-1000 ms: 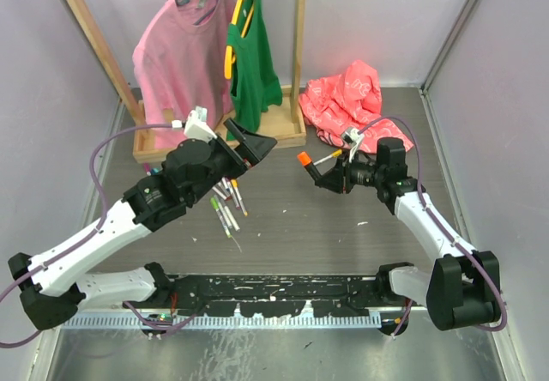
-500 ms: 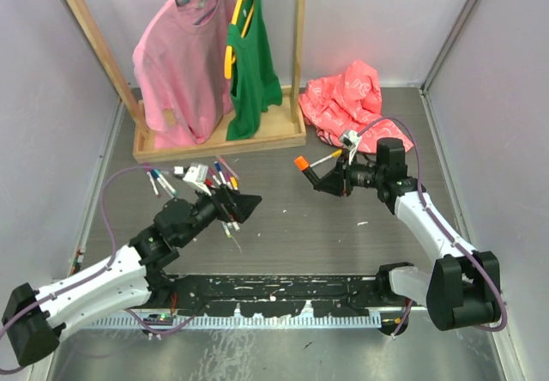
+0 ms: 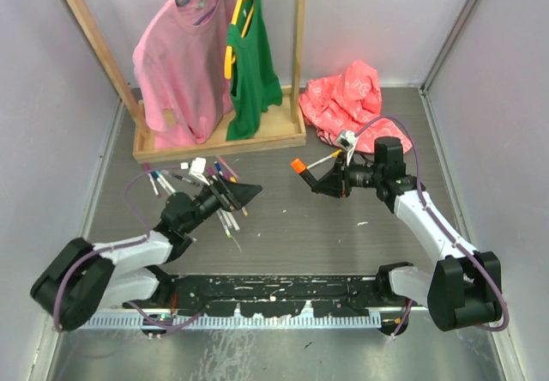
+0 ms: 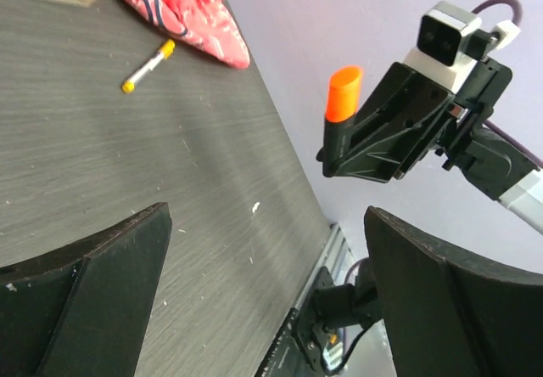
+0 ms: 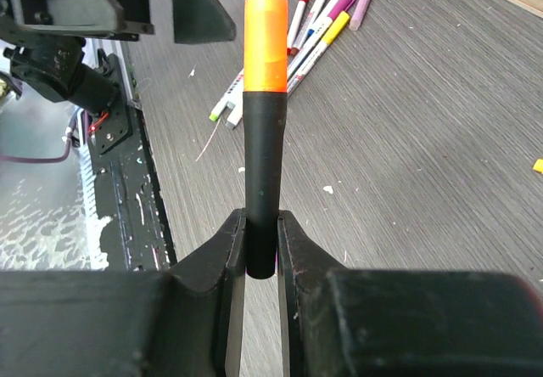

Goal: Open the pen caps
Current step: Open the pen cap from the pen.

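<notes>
The orange cap (image 3: pixel 297 165) (image 4: pixel 344 94) sticks out free, to the right of my left gripper in the top view, so I will move this gripper that way and close it on the cap.
A stubby black highlighter (image 5: pixel 261 165) with an orange cap (image 5: pixel 265 42) stands between the fingers of my right gripper (image 5: pixel 261 224), which is shut on its lower barrel. In the top view the orange cap (image 3: pixel 297 165) points left from the right gripper (image 3: pixel 330 181), above the table's middle. My left gripper (image 3: pixel 240 194) hangs open and empty, low over a scatter of white-barrelled pens (image 3: pixel 225 214), facing the cap. From the left wrist the orange cap (image 4: pixel 344 94) shows ahead, well beyond the wide-apart fingers of the left gripper (image 4: pixel 267 284). Capped pens (image 5: pixel 318 20) lie beyond the highlighter.
A wooden rack (image 3: pixel 219 141) with a pink shirt (image 3: pixel 176 63) and a green top (image 3: pixel 253 63) stands at the back left. A red cloth (image 3: pixel 347 98) lies at the back right, a yellow-ended pen (image 4: pixel 146 65) beside it. More pens (image 3: pixel 163 179) lie at the left.
My left arm has pulled back and dropped low, uncovering the pens; its open gripper now sits lower and nearer. The right gripper has eased slightly left with the highlighter.
</notes>
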### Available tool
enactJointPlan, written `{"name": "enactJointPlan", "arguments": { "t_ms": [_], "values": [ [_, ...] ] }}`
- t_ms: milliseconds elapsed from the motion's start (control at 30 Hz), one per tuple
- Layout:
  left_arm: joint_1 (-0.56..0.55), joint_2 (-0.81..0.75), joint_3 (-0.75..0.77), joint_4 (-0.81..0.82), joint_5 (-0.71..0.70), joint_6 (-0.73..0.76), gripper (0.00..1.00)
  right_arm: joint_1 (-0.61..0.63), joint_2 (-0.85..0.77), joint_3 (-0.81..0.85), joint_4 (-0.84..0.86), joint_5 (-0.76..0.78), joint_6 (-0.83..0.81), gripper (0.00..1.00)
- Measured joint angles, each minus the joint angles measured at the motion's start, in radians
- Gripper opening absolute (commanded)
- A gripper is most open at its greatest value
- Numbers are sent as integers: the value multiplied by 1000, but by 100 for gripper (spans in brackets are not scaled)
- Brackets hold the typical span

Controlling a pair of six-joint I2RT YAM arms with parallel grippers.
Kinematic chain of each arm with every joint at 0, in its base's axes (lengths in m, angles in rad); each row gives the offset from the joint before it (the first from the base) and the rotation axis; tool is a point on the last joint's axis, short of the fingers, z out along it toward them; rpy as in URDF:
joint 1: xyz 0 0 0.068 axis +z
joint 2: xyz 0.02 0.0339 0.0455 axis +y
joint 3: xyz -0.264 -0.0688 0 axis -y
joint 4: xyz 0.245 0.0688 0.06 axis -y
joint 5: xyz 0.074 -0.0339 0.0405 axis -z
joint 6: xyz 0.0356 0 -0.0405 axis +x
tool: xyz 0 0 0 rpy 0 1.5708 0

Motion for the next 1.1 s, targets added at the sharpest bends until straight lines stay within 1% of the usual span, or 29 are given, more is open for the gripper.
{"name": "enactJointPlan", "arguments": {
  "t_ms": [100, 133, 233, 300, 533, 733, 833, 933, 967, 1067, 1100],
  "values": [
    [35, 177, 6, 163, 79, -76, 98, 0, 0, 3, 0, -2, -3, 1],
    [42, 203, 9, 185, 91, -86, 98, 0, 0, 3, -1, -2, -4, 1],
    [76, 350, 63, 288, 151, -160, 98, 0, 0, 5, -1, -8, -4, 1],
    [86, 409, 104, 325, 179, -188, 98, 0, 0, 5, -1, -11, -4, 1],
    [87, 431, 159, 402, 216, -209, 98, 0, 0, 6, -1, -38, 2, 1],
    [85, 431, 186, 413, 228, -208, 98, 0, 0, 11, 4, -80, 26, 1],
    [68, 431, 202, 413, 227, -200, 98, 0, 1, 11, 23, -103, 52, 1],
    [20, 431, 232, 414, 219, -175, 99, 0, 2, 11, 48, -129, 79, 1],
    [2, 432, 244, 414, 213, -167, 98, 0, 3, 11, 58, -137, 89, 1],
    [-47, 451, 283, 422, 189, -142, 89, 1, 9, 11, 75, -156, 104, 1],
    [-56, 460, 293, 422, 184, -137, 83, 3, 9, 11, 79, -161, 108, 1]
  ]
}}
